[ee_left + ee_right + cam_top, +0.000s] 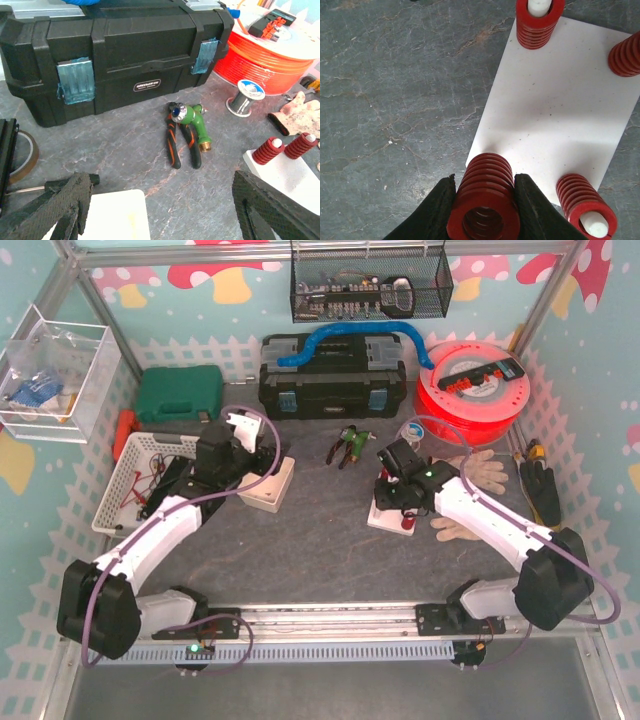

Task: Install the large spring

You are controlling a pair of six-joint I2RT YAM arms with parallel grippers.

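The other corners already have springs, so I should lower the large spring (485, 192) next with my right gripper onto the plate's remaining near corner (480, 152) below and let it go.
My right gripper (484, 200) is shut on the large red spring (485, 192), holding it upright over the near left corner of the white plate (555, 110). No peg shows inside the held spring. Three red springs of the same size stand at the plate's other corners: one (538, 22) far and one (582, 202) near with white pegs showing, and one (626, 54) at the right edge. In the top view the right gripper (398, 490) sits over the plate (385, 521). My left gripper (160, 210) is open and empty above a white box (117, 217), its fingers (262, 210) wide apart.
A black toolbox (332, 375), red wire spool (475, 390), pliers (348, 447) with a green nozzle, small solder spool (245, 97), work gloves (478, 472), a white basket (140, 475) at left, a green case (180, 395) and a tape roll (22, 152).
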